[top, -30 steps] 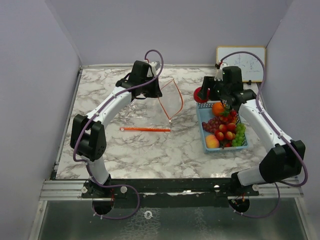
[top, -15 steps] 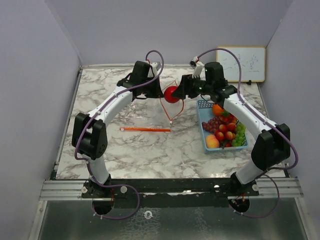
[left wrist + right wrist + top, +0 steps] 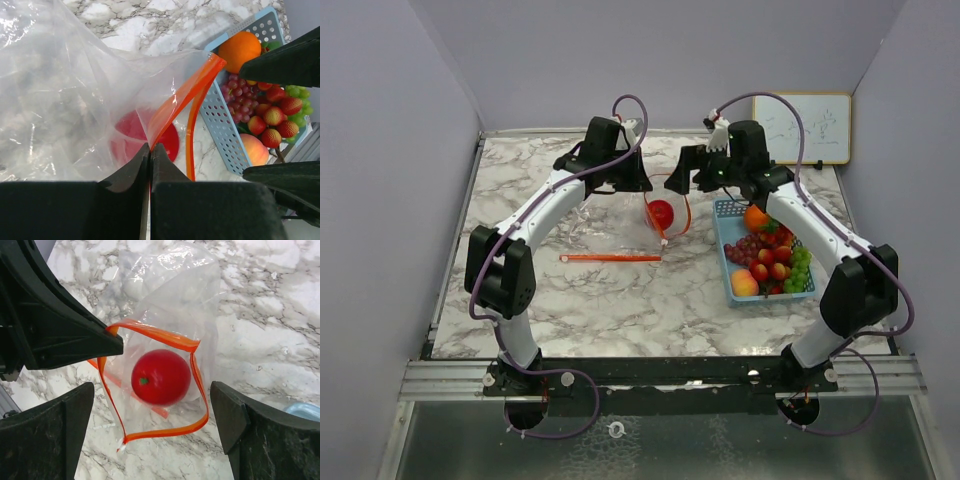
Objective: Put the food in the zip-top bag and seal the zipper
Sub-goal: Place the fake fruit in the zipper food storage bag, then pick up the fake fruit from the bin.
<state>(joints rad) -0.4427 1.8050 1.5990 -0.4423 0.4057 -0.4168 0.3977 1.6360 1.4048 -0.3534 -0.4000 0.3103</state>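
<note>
The tomato is already in the bag, so I will move my right gripper to the right in the top view and lower it around the orange (image 3: pixel 755 218).
The clear zip-top bag (image 3: pixel 620 215) with its orange zipper (image 3: pixel 165 431) lies mid-table. My left gripper (image 3: pixel 150 146) is shut on the upper zipper lip and holds the mouth open. A red tomato (image 3: pixel 161 376) sits inside the bag, free of any finger. My right gripper (image 3: pixel 151 385) hangs open directly above the mouth, its fingers (image 3: pixel 240 430) wide on either side. The rest of the food fills the light-blue basket (image 3: pixel 725 207) to the right: an orange (image 3: pixel 239 50), purple grapes (image 3: pixel 239 97), small red fruits (image 3: pixel 272 117), a peach (image 3: pixel 255 150) and green grapes (image 3: pixel 800 268).
One orange zipper strip (image 3: pixel 610 258) lies flat on the marble in front of the bag. A small whiteboard (image 3: pixel 802 127) leans against the back right wall. Both arms meet over the back middle of the table.
My right gripper carried the tomato left from above the basket to the bag mouth, then opened. The tomato dropped into the bag. My left gripper kept its hold.
</note>
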